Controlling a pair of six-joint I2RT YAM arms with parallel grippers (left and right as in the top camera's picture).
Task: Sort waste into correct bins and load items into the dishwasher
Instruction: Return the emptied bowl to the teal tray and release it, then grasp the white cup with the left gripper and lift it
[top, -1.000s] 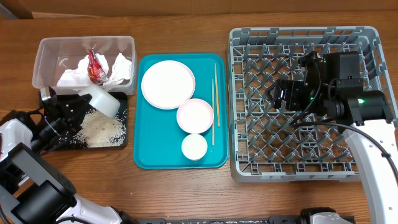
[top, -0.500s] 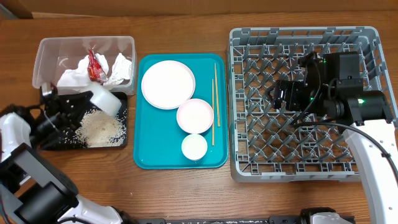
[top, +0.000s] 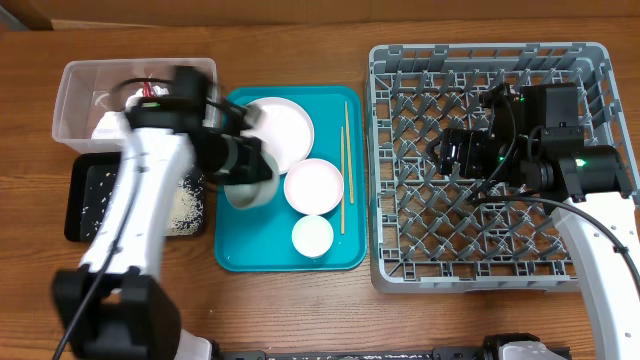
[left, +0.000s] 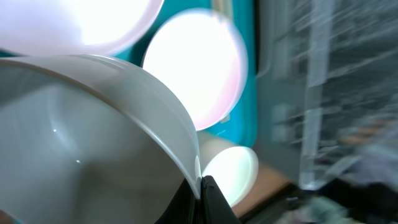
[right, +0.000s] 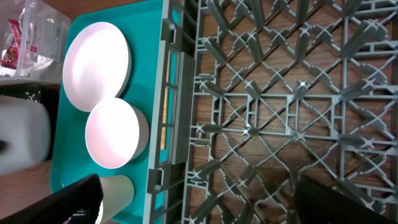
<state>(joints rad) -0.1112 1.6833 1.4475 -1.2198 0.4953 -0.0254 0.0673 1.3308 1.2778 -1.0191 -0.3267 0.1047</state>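
My left gripper eases back and down next, sets the gray bowl (top: 248, 190) on bare tray beside the small cup and releases the bowl's rim, since that spot offers room.
My left gripper (top: 240, 165) is shut on the rim of a gray bowl (top: 248, 190) and holds it over the left part of the teal tray (top: 235, 255). The left wrist view shows the jaws (left: 200, 186) pinching that bowl's rim (left: 93, 137). On the tray lie a white plate (top: 280, 130), a second bowl (top: 314, 186), a small cup (top: 312, 236) and chopsticks (top: 346, 165). The clear tub (top: 75, 85) holds napkins and the red wrapper (top: 152, 95). Rice (top: 185, 205) lies in the black tray (top: 85, 200). My right gripper (top: 447, 150) hangs open and empty over the grey dish rack (top: 500, 60).
The right wrist view shows the rack grid (right: 280, 93) under the open fingers (right: 199, 205), and beyond its edge the plate (right: 96, 65), bowl (right: 115, 134) and cup (right: 118, 190). Bare wood table (top: 300, 310) lies in front of the tray and rack.
My left arm has swung right from above the black tray to over the teal tray, carrying the bowl. The right arm has not moved.
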